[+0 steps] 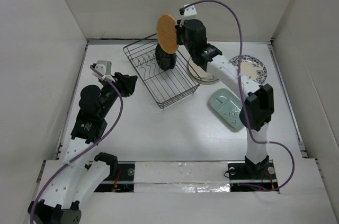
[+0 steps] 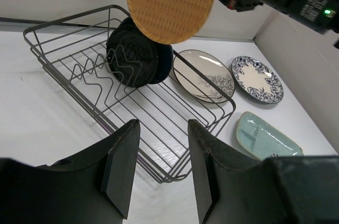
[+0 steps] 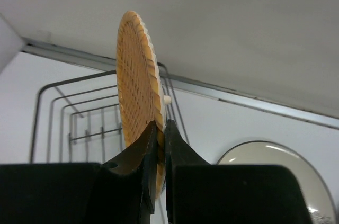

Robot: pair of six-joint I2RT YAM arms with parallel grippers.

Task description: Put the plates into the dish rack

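Note:
My right gripper carries the woven plate to the left in the top view next, then down among the dish rack's free wires (image 1: 146, 60) (image 3: 94, 133) beside the dark blue plate.
My right gripper (image 3: 160, 124) is shut on the rim of the orange-tan woven plate (image 1: 167, 33) (image 3: 135, 91) (image 2: 169, 1), holding it on edge in the air above the far end of the dark wire dish rack (image 1: 159, 78) (image 2: 69, 75). A dark blue plate (image 1: 164, 57) (image 2: 135, 57) stands upright among the rack's prongs. On the table right of the rack lie the beige dark-rimmed plate (image 2: 204, 73) (image 3: 275, 168), the white plate with blue floral rim (image 1: 256, 68) (image 2: 258, 78) and the pale green plate (image 1: 228, 108) (image 2: 265, 139). My left gripper (image 1: 127, 83) (image 2: 163, 128) hangs open and holds nothing, near the rack's left corner.
White walls enclose the table on the left, back and right. The right arm (image 1: 233, 75) stretches over the beige plate toward the rack. The left arm (image 1: 92, 110) sits at the near left.

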